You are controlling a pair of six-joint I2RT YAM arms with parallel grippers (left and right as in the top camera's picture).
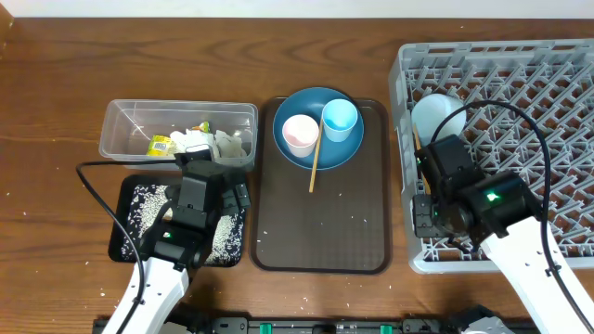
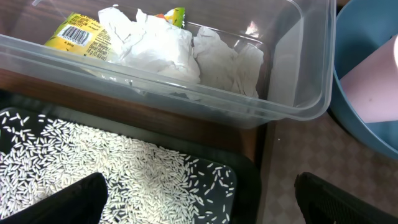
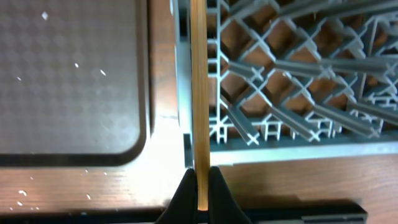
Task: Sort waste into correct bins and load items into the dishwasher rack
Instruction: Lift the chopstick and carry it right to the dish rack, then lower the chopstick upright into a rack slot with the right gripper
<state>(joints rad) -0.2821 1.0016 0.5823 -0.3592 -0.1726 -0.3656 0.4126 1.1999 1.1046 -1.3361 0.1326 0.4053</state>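
My right gripper should next move off the rack's rim to the right in the overhead view, over the rack's empty wires, then lower the chopstick and release.
The clear tub [image 1: 119, 119] holds the yellow-green wrapper [image 2: 76, 32] and the crumpled tissue [image 2: 163, 51], with a small orange bit [image 2: 160, 15] behind them. The black tray [image 1: 128, 197] holds rice [image 2: 118, 163]. My left gripper [image 2: 199, 204] is open and empty above the tray, near the tub [image 2: 292, 74]. The blue plate [image 1: 345, 153] carries the pink-inside cup [image 1: 300, 134], the light blue cup [image 1: 340, 119] and one chopstick [image 1: 314, 165]. The white bowl [image 1: 436, 115] sits in the grey rack [image 1: 520, 102]. My right gripper [image 3: 200, 186] is shut on the other chopstick [image 3: 198, 93] at the rack's left edge [image 3: 186, 112].
The brown serving tray [image 1: 325, 223] lies between the bins and the rack, with a few stray rice grains on it. Some grains lie on the wooden table [image 1: 56, 186] left of the black tray. A black cable runs over the rack.
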